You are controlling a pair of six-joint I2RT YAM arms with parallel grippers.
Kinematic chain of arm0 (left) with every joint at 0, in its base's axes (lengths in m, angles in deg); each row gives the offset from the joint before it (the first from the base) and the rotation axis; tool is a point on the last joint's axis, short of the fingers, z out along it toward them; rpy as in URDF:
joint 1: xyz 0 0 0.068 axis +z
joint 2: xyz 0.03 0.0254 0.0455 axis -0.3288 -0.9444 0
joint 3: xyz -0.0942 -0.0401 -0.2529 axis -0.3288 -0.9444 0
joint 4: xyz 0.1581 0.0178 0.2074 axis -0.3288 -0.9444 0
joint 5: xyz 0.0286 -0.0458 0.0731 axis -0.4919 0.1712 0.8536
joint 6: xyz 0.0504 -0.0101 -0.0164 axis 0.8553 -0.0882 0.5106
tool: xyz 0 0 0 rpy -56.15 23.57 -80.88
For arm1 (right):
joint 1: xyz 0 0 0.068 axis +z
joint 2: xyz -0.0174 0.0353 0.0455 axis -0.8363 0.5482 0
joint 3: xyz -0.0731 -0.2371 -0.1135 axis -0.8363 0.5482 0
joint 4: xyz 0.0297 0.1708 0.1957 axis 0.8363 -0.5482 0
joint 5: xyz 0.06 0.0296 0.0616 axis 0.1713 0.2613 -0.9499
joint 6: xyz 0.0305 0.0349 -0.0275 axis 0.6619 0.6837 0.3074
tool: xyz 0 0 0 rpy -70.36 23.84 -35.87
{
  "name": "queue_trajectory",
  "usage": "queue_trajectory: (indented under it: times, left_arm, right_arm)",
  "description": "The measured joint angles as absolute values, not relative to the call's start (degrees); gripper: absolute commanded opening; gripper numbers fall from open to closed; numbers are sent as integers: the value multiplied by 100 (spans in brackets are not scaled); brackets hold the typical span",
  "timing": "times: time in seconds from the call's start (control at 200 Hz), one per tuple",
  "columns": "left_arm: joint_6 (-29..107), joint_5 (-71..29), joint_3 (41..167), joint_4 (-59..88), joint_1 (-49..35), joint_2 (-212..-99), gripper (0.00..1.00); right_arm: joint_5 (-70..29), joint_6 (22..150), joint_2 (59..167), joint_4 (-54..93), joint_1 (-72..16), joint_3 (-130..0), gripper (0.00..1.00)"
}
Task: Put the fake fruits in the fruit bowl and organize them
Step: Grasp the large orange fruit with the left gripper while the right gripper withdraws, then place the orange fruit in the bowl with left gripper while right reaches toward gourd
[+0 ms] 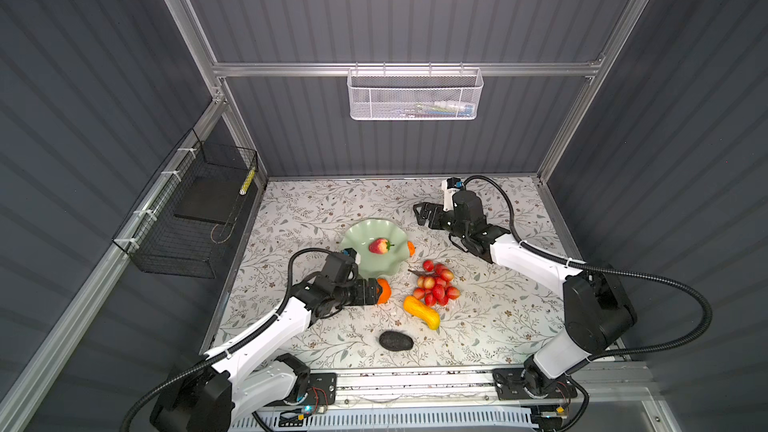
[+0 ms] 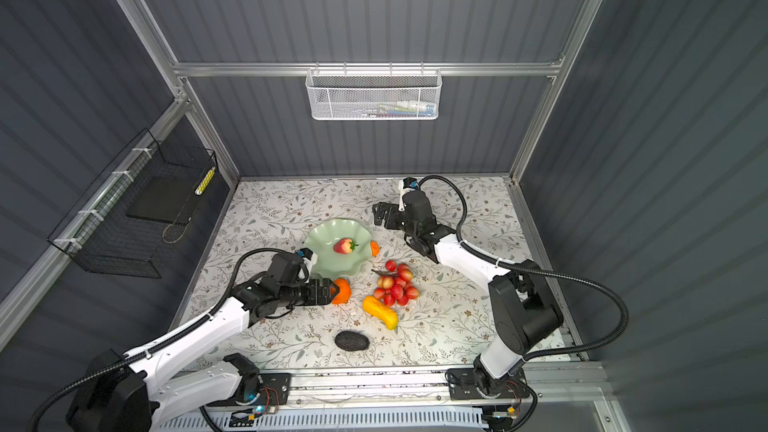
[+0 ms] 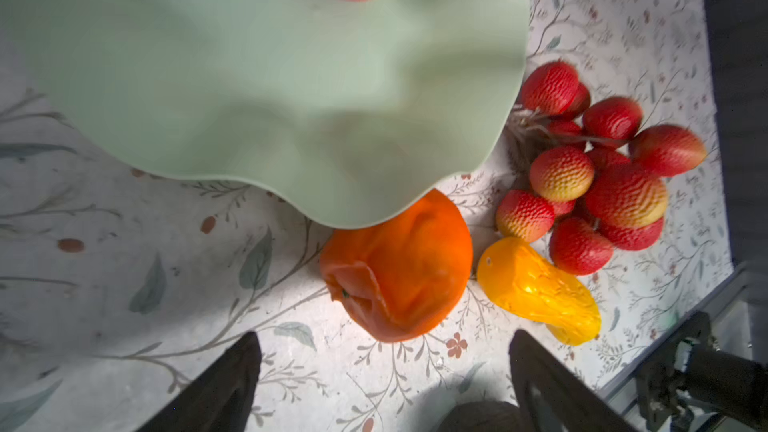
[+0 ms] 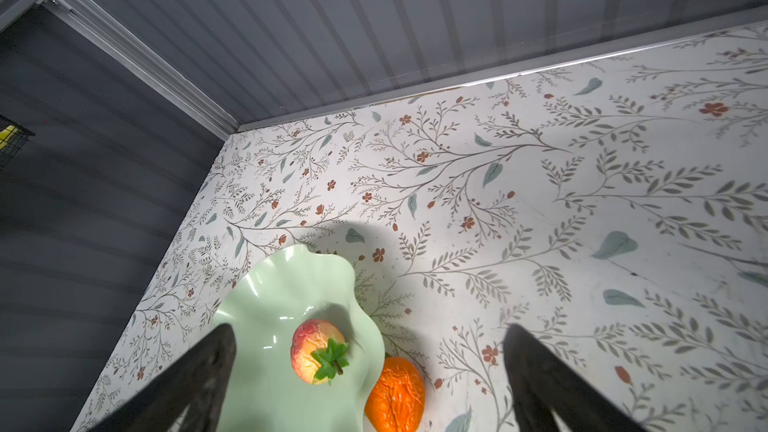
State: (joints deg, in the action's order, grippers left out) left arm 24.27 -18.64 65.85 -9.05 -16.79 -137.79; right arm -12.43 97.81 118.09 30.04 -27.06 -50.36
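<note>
My left gripper will next lower its open fingers onto the sides of the round orange, below and just ahead of it, and close, because they are on both sides of the orange.
The pale green fruit bowl sits mid-table with a red strawberry lying in it. A small orange piece rests on the table against the bowl's right rim. The round orange lies by the bowl's front rim, just ahead of my open left gripper. To its right are the red lychee bunch and the long yellow-orange fruit. The black-grey oval lies nearer the front. My right gripper hangs open and empty behind and to the right of the bowl.
A white mesh basket hangs on the back rail, high above the table. A black wire basket is fixed to the left wall. The floral table is walled on the left, back and right.
</note>
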Motion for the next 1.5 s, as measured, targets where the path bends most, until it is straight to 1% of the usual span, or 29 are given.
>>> queue_trajectory:
  times: [0.14, 0.24, 0.325, 0.36, 0.41, 0.47, 0.595, 0.695, 0.88, 0.941, 1.061, 1.181, 1.251, 1.341, 1.501]
  left_arm:
    - [2420, -1730, 6720, -774, -1979, -14339, 96]
    - [2429, -1597, 6876, -713, -2012, -14660, 96]
    - [2429, -1514, 6996, -632, -2012, -14881, 94]
    - [2431, -1494, 7029, -581, -2012, -14944, 90]
    - [2451, -1466, 7061, -496, -2009, -15027, 79]
    - [2488, -1438, 7099, -409, -2012, -15141, 70]
    - [2521, -1483, 7138, -166, -2012, -15299, 58]
    - [2569, -1588, 7138, -83, -2009, -15336, 52]
    - [2785, -1903, 7123, -387, -2012, -15139, 51]
    - [2875, -2039, 7103, -651, -2012, -14861, 49]
    - [3037, -2218, 7171, -1185, -2012, -14048, 49]
    - [3214, -2030, 7798, -1628, -2012, -13655, 50]
    - [3397, -1735, 8390, -1768, -2009, -13744, 51]
    - [3647, -1400, 9011, -1700, -1900, -14127, 51]
    - [3883, -1365, 9488, -1405, -1183, -15360, 49]
  right_arm:
    - [-1212, 9808, 11592, 3039, -2794, -4824, 99]
    - [-1201, 9834, 11387, 3092, -2855, -4620, 99]
    - [-1199, 9847, 11267, 3116, -2903, -4511, 99]
    - [-1199, 9849, 11225, 3118, -2918, -4476, 99]
    - [-1195, 9849, 11182, 3127, -2936, -4432, 99]
    - [-1182, 9847, 11140, 3120, -2947, -4389, 99]
    - [-1171, 9818, 11107, 3089, -2962, -4338, 99]
    - [-1145, 9777, 11090, 3050, -2962, -4292, 99]
    - [-1123, 9703, 11059, 2982, -2962, -4223, 99]
    - [-1140, 9630, 11059, 2932, -2962, -4223, 99]
    - [-1199, 9443, 11059, 2781, -2962, -4223, 97]
    - [-1300, 9189, 11096, 2504, -2962, -4266, 96]
    - [-1368, 9038, 11125, 2296, -2953, -4314, 96]
    - [-1392, 8824, 11109, 2045, -2883, -4321, 96]
    - [-1267, 8347, 10817, 1562, -2429, -4238, 93]
